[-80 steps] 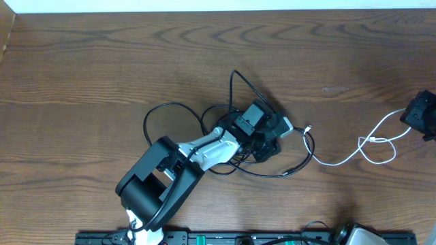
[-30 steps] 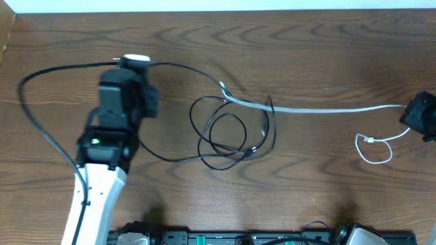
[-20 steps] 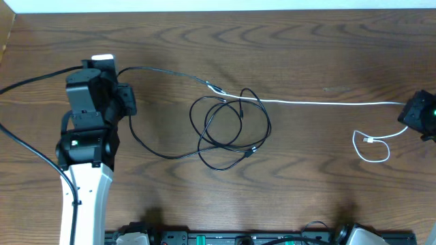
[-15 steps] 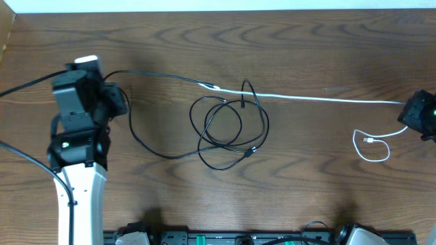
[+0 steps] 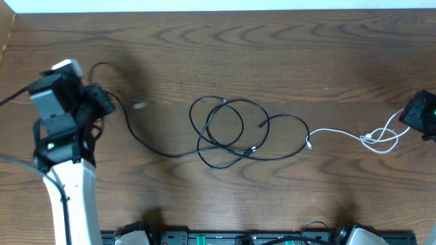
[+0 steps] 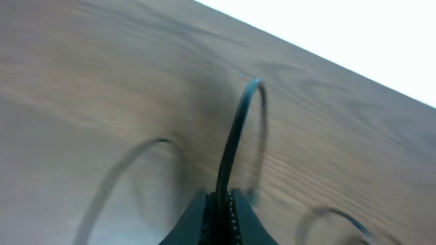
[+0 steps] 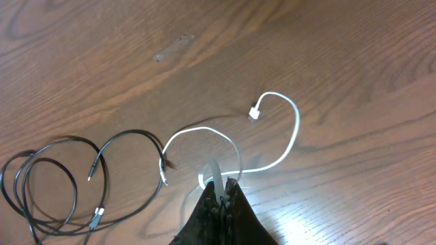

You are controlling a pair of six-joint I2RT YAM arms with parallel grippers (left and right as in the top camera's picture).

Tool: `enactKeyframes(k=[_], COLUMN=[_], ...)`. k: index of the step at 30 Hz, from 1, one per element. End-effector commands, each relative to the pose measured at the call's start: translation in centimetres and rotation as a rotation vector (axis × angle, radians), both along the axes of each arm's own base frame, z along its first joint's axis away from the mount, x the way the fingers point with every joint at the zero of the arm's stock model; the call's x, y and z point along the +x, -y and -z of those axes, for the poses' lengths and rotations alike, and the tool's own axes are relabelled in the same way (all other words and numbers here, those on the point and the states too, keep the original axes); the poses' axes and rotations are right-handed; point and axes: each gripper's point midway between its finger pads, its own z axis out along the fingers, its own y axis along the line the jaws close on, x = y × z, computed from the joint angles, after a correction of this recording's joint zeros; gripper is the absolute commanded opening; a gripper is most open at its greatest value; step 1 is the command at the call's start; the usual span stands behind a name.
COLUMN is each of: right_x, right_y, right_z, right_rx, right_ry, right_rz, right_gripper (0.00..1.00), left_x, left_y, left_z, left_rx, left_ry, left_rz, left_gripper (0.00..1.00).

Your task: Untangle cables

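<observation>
The crossing loops of the black cable lie to the right of my left gripper in the overhead view, so I will carry the held piece of cable to them and release it.
A black cable (image 5: 163, 155) lies in loose loops at the table's middle, and one strand runs left to my left gripper (image 5: 102, 103). In the left wrist view that gripper (image 6: 221, 204) is shut on the black cable (image 6: 235, 136), which arcs up from the jaws. The white cable (image 5: 334, 131) lies slack at the right, one end against the black loops, its small plug (image 7: 253, 113) free. My right gripper (image 5: 409, 117) at the right edge is shut on it. The right wrist view shows the right gripper (image 7: 221, 190) pinching the white cable (image 7: 297, 126), with the black cable (image 7: 133, 133) to its left.
The wooden table (image 5: 306, 54) ends at a pale strip along the far side. A black mounting rail (image 5: 225, 238) runs along the near edge. The left arm's white link (image 5: 71, 197) reaches up from the near left corner.
The white cable, earlier taut across the table and caught in the black loops, has come free and now lies slack by the right gripper. The left gripper has moved further left with the black cable.
</observation>
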Motion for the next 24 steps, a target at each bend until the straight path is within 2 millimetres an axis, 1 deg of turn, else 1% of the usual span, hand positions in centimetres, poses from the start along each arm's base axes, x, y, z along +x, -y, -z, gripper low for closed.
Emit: enactKeyframes(k=[1,4,5,6,7,11,12,13,14,16,17,19,21,23,24], right_x=[-0.1,-0.1,-0.1,-0.1,-0.1,-0.2,-0.2,-0.2,-0.2,-0.2,-0.2,-0.2,-0.2,-0.2,-0.2], right_y=[0.0,0.0,0.0,0.0,0.0,-0.1,-0.1,-0.1,-0.1,-0.1,-0.1,-0.1,-0.1,-0.1,-0.1], right_z=[-0.2,-0.2,-0.2,-0.2,-0.2,-0.2,-0.2,-0.2,-0.2,-0.2,-0.2,-0.2,-0.2,-0.2,-0.2], right_rx=[-0.014,-0.014,-0.014,-0.014,-0.013,-0.012,-0.013,-0.012,-0.012,-0.012,-0.012,-0.012,-0.012,-0.012,-0.013], right_ry=[0.006,0.007,0.007,0.006,0.005,0.003,0.003,0.003,0.003,0.003,0.003,0.002,0.002,0.003,0.003], right_rz=[-0.008,-0.008,-0.008,-0.008,-0.008,-0.008,-0.008,-0.008,-0.008,-0.008,-0.008,-0.008,-0.008,-0.008,-0.008], right_gripper=[0.01,0.01,0.01,0.01,0.01,0.01,0.01,0.01,0.01,0.01,0.01,0.01,0.01,0.01,0.01], left_x=[1.4,1.6,1.3,0.9,0.1,-1.6,-2.1,-2.7,-3.4,-4.5,-5.2,-6.3,-7.8,-9.6,-11.0], left_y=[7.2,12.9,15.3,17.2,19.6,23.9,25.0,26.0,27.1,28.5,29.0,29.6,29.8,29.9,30.3], left_z=[1.5,3.4,4.5,5.4,6.8,9.6,10.2,10.7,11.2,12.4,13.1,14.5,16.0,17.2,17.7], left_rx=[-0.128,-0.169,-0.156,-0.134,-0.092,0.019,0.041,0.057,0.072,0.1,0.117,0.134,0.147,0.143,0.129], left_ry=[-0.015,-0.069,-0.102,-0.129,-0.171,-0.256,-0.27,-0.282,-0.295,-0.326,-0.348,-0.395,-0.47,-0.547,-0.589], left_rz=[0.32,0.522,0.604,0.68,0.768,0.904,0.944,0.984,1.032,1.108,1.146,1.198,1.251,1.298,1.342], left_gripper=[0.08,0.07,0.07,0.07,0.07,0.08,0.13,0.39,0.55,0.83,0.9,0.91,0.9,0.85,0.83])
